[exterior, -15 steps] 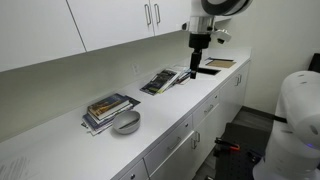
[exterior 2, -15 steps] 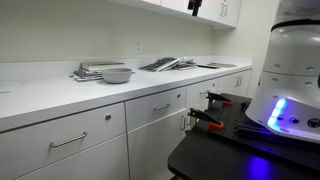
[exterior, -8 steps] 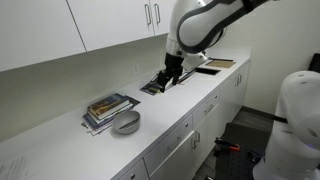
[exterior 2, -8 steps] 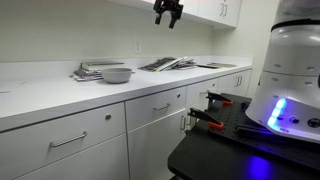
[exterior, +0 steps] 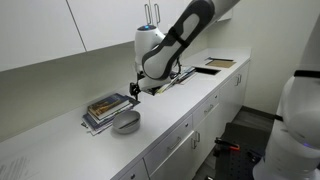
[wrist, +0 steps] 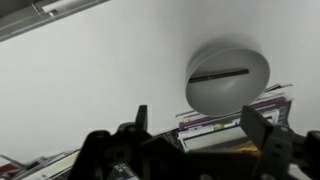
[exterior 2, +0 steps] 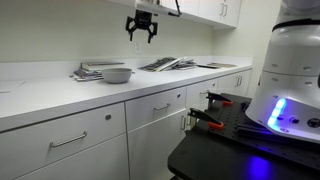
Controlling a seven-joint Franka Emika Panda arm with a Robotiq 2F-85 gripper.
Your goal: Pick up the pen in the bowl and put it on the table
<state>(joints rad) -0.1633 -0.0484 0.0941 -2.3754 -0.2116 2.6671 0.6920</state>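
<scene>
I will next move my gripper over the bowl, turn it and lower it onto the pen's body, as the thin dark pen lies along my fingers' closing direction.
The small grey bowl sits on the white table next to a stack of books; it also shows in an exterior view and in the wrist view. In the wrist view a thin dark pen lies across the inside of the bowl. My gripper hangs open and empty in the air above and to the side of the bowl, also seen in an exterior view and in the wrist view.
A stack of books lies right beside the bowl. Open magazines and a flat tablet-like item lie farther along the table. Wall cabinets hang above. A white robot base stands nearby.
The arm has swung along the counter from the far end toward the bowl and dropped lower. The gripper stays open and empty. The bowl and pen have not moved.
</scene>
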